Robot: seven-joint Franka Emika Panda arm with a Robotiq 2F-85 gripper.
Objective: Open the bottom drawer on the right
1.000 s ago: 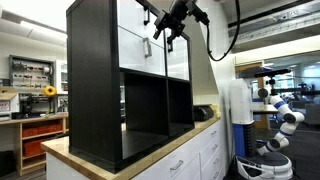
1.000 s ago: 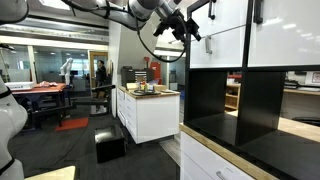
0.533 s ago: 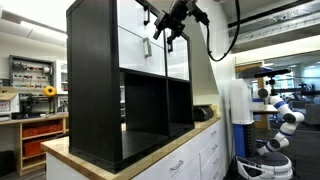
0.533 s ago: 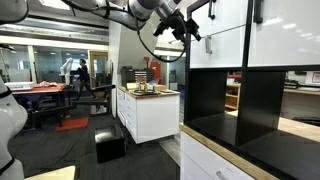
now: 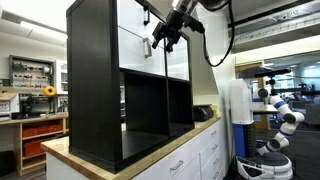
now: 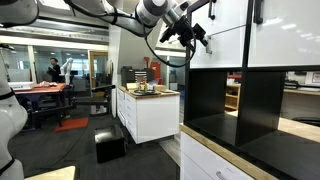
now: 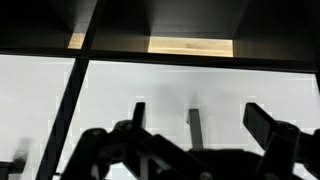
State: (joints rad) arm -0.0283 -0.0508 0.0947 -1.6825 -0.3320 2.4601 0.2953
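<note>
My gripper is still short of the white upper cabinet door, so it needs to move outward and slightly up, with its open fingers on either side of the door's handle (image 5: 147, 48) (image 7: 195, 129).
A black cube shelf (image 5: 95, 80) stands on a wooden counter. White drawers fill its upper row in both exterior views (image 5: 178, 55) (image 6: 215, 30), and the lower cubbies (image 5: 145, 105) are open and dark. My gripper (image 5: 163, 38) hangs in front of the white drawers, close to their faces (image 6: 195, 35). In the wrist view the gripper (image 7: 200, 118) is open, with the silver handle (image 7: 193, 126) of the lower white drawer between its two fingers. I cannot tell whether the fingers touch the handle.
White cabinet drawers (image 5: 185, 160) sit under the wooden counter (image 5: 150, 150). A white island with items on top (image 6: 150, 110) stands behind. Another white robot (image 5: 280, 115) stands to the side. A black box (image 6: 110, 145) lies on the floor.
The arm has shifted and brought the gripper a little closer to the white drawers. A person in the background has walked to the left.
</note>
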